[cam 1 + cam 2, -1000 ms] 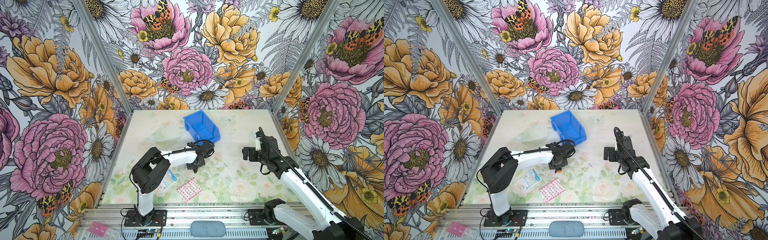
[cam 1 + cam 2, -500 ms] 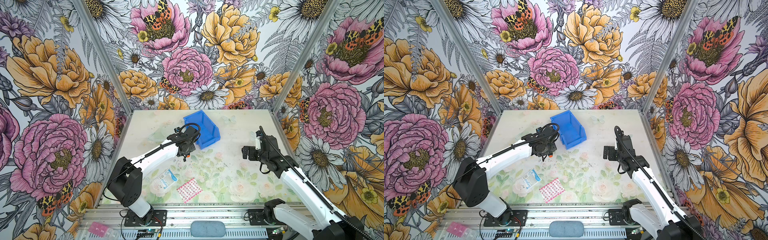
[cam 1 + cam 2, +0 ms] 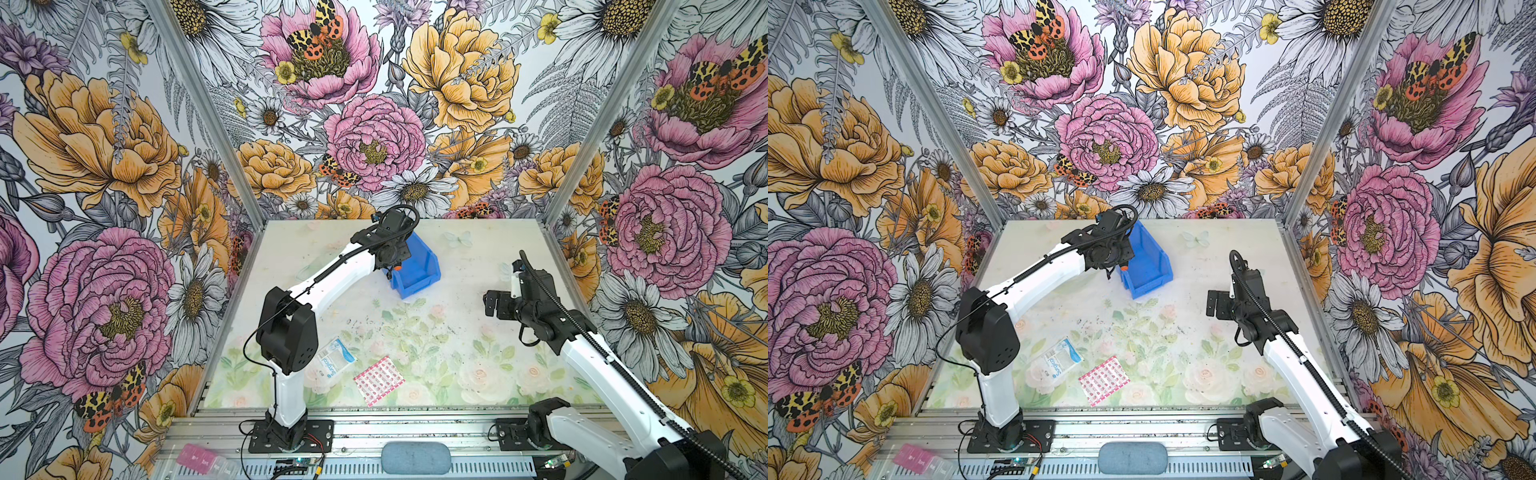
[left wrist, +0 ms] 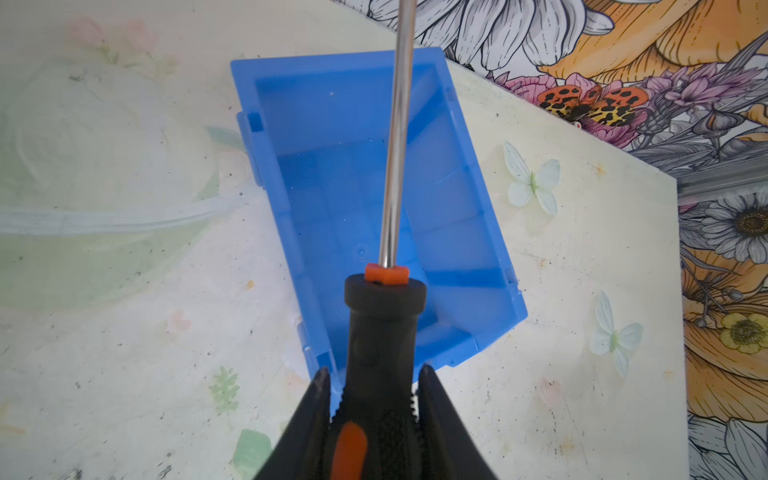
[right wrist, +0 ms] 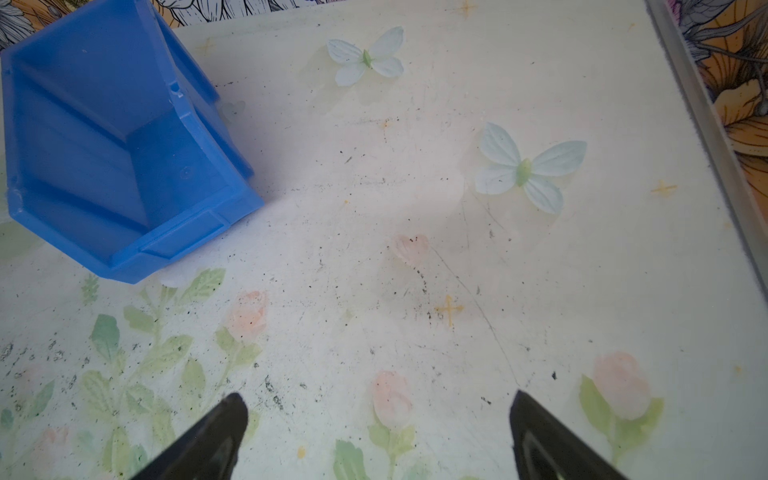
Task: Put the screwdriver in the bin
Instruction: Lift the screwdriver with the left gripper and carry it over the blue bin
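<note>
I should move my left gripper down into the blue bin (image 3: pixel 422 268) next and release the screwdriver over the bin's bottom, because the screwdriver's stem already points along the bin's open, empty inside.
The blue bin (image 3: pixel 422 268) (image 3: pixel 1152 259) stands at the back middle of the table, open and empty inside (image 4: pixel 332 187). My left gripper (image 4: pixel 374 386) (image 3: pixel 392 270) (image 3: pixel 1115 270) is shut on the screwdriver (image 4: pixel 382 328) by its black handle. It hovers over the bin's low front lip, with the shiny shaft pointing along the bin's inside toward its back wall. In the top views only an orange bit of the screwdriver (image 3: pixel 1124 269) shows under the wrist. My right gripper (image 5: pixel 376 409) (image 3: pixel 492 305) (image 3: pixel 1214 303) is open and holds nothing, above the table to the right of the bin (image 5: pixel 104 145).
A white and blue gauze packet (image 3: pixel 334 362) and a pink patterned packet (image 3: pixel 379 380) lie near the table's front. A pale shape is printed on the table left of the bin. The enclosure's walls close in the back and both sides.
My left arm has swung from the middle of the table back and up to the bin, carrying the screwdriver over its front. The right arm has stayed put.
</note>
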Controlling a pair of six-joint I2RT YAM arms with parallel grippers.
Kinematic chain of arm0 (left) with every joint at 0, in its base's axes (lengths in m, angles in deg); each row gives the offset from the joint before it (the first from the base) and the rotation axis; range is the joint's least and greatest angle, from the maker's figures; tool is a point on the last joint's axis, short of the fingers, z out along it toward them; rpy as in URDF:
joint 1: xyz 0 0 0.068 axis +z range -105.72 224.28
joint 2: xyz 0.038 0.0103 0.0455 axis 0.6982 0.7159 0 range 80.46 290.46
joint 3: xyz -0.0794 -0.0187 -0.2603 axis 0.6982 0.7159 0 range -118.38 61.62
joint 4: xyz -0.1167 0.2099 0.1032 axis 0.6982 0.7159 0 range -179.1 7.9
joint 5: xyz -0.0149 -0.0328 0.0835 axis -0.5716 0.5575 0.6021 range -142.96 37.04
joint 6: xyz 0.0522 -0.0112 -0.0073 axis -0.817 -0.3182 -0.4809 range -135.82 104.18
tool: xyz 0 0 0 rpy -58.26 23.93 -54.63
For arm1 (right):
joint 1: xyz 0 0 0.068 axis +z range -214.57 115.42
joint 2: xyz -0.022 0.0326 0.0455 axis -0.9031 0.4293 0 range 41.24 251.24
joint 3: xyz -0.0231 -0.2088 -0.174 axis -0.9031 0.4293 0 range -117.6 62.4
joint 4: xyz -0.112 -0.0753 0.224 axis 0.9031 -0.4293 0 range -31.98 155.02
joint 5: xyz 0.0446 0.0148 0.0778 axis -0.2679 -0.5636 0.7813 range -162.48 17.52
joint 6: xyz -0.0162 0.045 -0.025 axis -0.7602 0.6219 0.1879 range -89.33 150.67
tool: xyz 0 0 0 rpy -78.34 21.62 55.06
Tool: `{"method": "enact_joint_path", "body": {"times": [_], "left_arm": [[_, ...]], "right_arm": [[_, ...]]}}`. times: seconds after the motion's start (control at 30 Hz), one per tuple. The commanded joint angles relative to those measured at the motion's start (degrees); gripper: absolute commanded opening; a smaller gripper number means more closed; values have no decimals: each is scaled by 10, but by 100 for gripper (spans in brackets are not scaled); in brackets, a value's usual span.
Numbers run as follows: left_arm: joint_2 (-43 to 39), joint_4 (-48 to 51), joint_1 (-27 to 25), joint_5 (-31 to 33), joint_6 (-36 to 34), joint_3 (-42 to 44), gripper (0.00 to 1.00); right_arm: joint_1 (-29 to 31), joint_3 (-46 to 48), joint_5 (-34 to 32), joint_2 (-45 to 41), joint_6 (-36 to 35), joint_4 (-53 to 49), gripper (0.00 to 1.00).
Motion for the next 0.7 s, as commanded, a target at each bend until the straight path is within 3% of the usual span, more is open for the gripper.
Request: {"method": "enact_joint_path", "body": {"times": [0.0,0.3,0.67], "left_arm": [[43,-11,9,-37,-4,-55,9],[156,-10,22,-60,44,-152,12],[204,-10,15,-65,55,-172,17]], "right_arm": [[4,-11,-16,-6,13,15,99],[4,-5,-29,-17,17,15,100],[3,4,-41,-28,8,15,99]]}}
